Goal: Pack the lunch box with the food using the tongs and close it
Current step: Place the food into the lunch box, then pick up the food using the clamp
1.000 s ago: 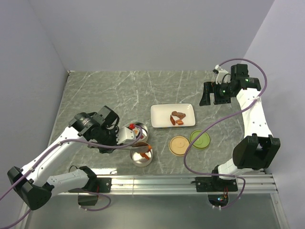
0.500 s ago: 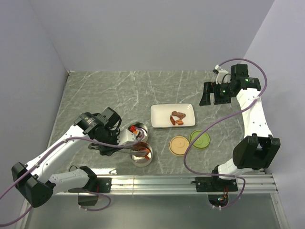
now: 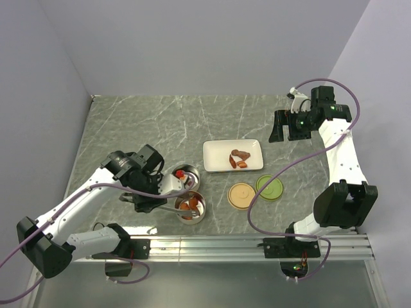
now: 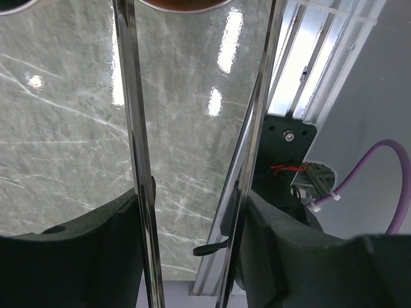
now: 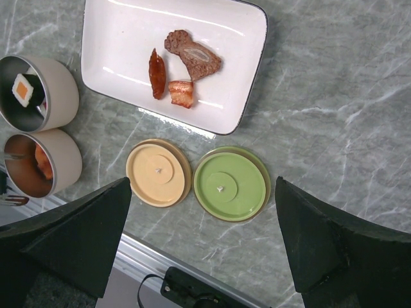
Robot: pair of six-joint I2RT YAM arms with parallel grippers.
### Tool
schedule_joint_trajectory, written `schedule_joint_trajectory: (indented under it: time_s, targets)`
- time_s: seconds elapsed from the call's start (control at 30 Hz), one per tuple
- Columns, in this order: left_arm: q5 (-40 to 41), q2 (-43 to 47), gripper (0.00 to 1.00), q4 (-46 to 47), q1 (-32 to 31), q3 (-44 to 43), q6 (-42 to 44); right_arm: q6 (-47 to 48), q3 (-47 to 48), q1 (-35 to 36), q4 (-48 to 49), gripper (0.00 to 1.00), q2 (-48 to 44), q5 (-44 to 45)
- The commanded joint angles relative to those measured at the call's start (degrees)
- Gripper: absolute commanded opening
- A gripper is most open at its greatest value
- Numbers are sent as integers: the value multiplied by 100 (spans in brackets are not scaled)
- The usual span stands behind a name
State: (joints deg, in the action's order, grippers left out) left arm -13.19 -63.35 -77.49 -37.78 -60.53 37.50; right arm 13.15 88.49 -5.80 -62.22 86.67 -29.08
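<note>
The plate's slim food piece (image 3: 232, 161) is outward of the robot's left gripper and to its right in the top view, so the left gripper will bring the spread, empty tongs around that piece.
The lunch box is two round metal containers: the far one (image 3: 186, 173) holds a white sushi block (image 5: 26, 90), the near one (image 3: 191, 208) holds orange-red chunks (image 5: 43, 163). My left gripper (image 3: 167, 196) is shut on the tongs (image 4: 131, 96), whose two silver arms press against both pads (image 4: 270, 244) and stand spread. The tong tips reach over the near container. Three more pieces of food (image 5: 181, 70) lie on the white plate (image 3: 221, 154). My right gripper (image 5: 205, 244) hangs open high above the table, holding nothing.
A tan lid (image 3: 243, 194) and a green lid (image 3: 269, 187) lie flat side by side, right of the containers and in front of the plate. The aluminium rail (image 3: 257, 242) runs along the near table edge. Grey walls close the left, back and right.
My left gripper has eased wider, so the tongs' arms have spread apart over the near container. An orange piece held a second ago now lies in it. The right arm has not moved.
</note>
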Motion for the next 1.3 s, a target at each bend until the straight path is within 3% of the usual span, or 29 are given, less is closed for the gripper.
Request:
schedule_joint_trajectory:
  time_s: [0.0, 0.27, 0.47, 0.73, 1.27]
  targets:
    - [-210, -62, 57, -117, 25, -476, 100, 30, 37, -44, 25, 100, -177, -1]
    - [-79, -756, 57, 541, 34, -1724, -513, 21, 2, -44, 69, 100, -177, -54]
    - [387, -1846, 57, 1473, 25, -2664, -1208, 4, 28, -35, 87, 100, -177, 7]
    - [897, -3534, 54, 1755, -273, -3956, -1728, -93, 98, -44, 166, 100, -168, 192]
    - [563, -4536, 48, 1782, -590, -3790, -2396, -146, 151, -52, 175, 100, -116, 175]
